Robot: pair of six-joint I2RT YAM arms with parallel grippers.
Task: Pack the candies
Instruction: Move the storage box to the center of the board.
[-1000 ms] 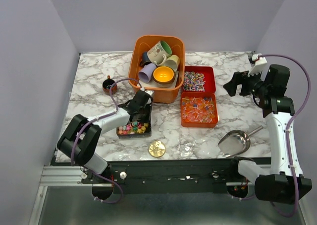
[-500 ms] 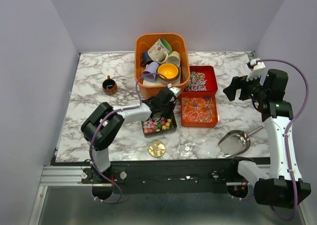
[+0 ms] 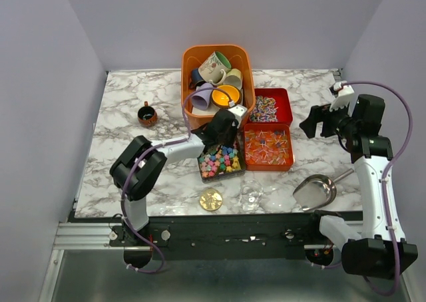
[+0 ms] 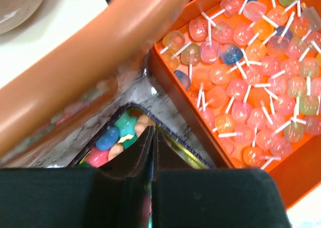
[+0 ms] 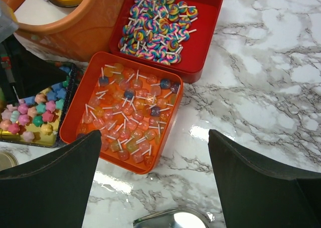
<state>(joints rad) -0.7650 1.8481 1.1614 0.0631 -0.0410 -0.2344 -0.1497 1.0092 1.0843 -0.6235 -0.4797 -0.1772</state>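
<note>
The scoop lies empty on the tabletop, so the right gripper moves back toward the base and down onto the metal scoop's back edge (image 3: 329, 178) (image 5: 199, 214) next.
A black tray (image 3: 200, 170) of pastel star-shaped candies (image 3: 221, 161) lies against the left side of the orange tray (image 3: 267, 168). That tray holds orange-red candies (image 3: 267, 146) on pale sticks. Behind it, a red tray (image 3: 283, 99) holds speckled multicolour candies (image 3: 260, 108). My left gripper (image 3: 223, 133) is shut inside the black tray, by its far right corner (image 4: 173, 135), its jaws (image 4: 152, 132) pressed together over star candies (image 4: 108, 137). Raised at the right, my right gripper (image 3: 319, 121) hangs open; in its wrist view (image 5: 154, 137) it looks down on the orange-red candies (image 5: 130, 112).
An orange bin (image 3: 188, 69) of ceramic mugs stands just behind the left gripper. A metal scoop (image 3: 316, 190) lies at the front right. At the front edge lie a gold round lid (image 3: 211, 199) and a clear container (image 3: 253, 194). A small brown cup (image 3: 147, 114) stands at the left.
The left gripper has dragged the black tray from the front left rightward until it sits against the orange tray. The right arm has barely moved.
</note>
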